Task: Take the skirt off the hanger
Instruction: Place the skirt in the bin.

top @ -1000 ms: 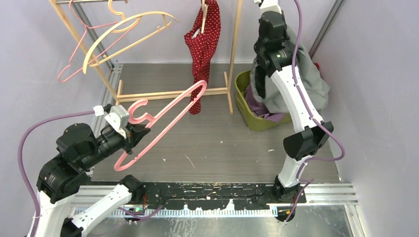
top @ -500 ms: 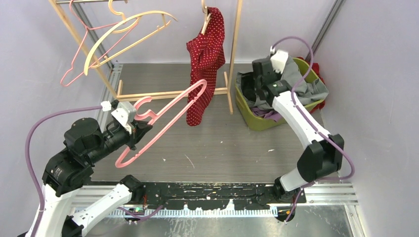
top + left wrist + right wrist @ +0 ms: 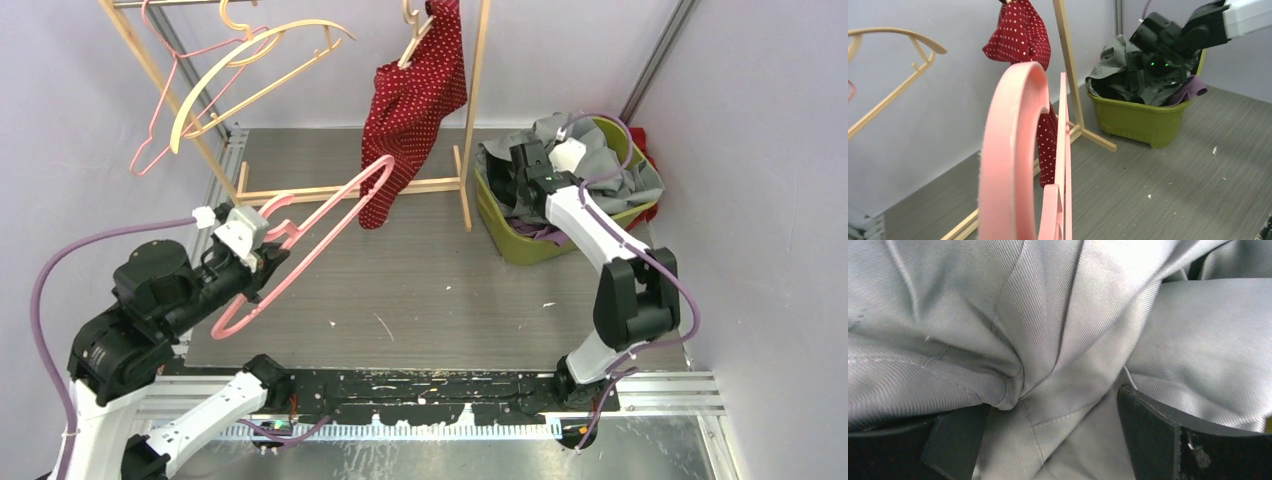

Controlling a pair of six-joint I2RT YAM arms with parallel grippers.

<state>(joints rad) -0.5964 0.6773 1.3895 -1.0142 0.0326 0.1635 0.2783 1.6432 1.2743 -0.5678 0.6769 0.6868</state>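
The left gripper moves outward to the rack's metal bar [image 3: 190, 3] next and releases the bare pink hanger [image 3: 318, 232] there, since the bar lies outward of the gripper.
The grey skirt [image 3: 603, 158] lies bunched in the green basket [image 3: 500, 228], off the hanger. In the right wrist view the skirt [image 3: 1063, 335] fills the frame. My right gripper [image 3: 1048, 415] is open, its dark fingers [image 3: 1148, 435] wide apart with loose fabric lying between them. Seen from above, the right gripper [image 3: 522, 175] sits low over the basket's left side. The bare pink hanger [image 3: 318, 232] is held up at mid-left, with my left gripper [image 3: 262, 262] shut on it near its hook. The hanger [image 3: 1013, 150] looms close in the left wrist view.
A wooden rack [image 3: 472, 110] stands at the back with a red dotted garment [image 3: 412, 105] hanging from a wooden hanger. A cream hanger [image 3: 250, 75] and a thin pink hanger [image 3: 160, 120] hang at the rack's left end. Other clothes lie under the skirt in the basket.
My right arm came down from high above with the skirt into the basket and its jaws opened. The left arm shifted the pink hanger slightly sideways. The red garment swung.
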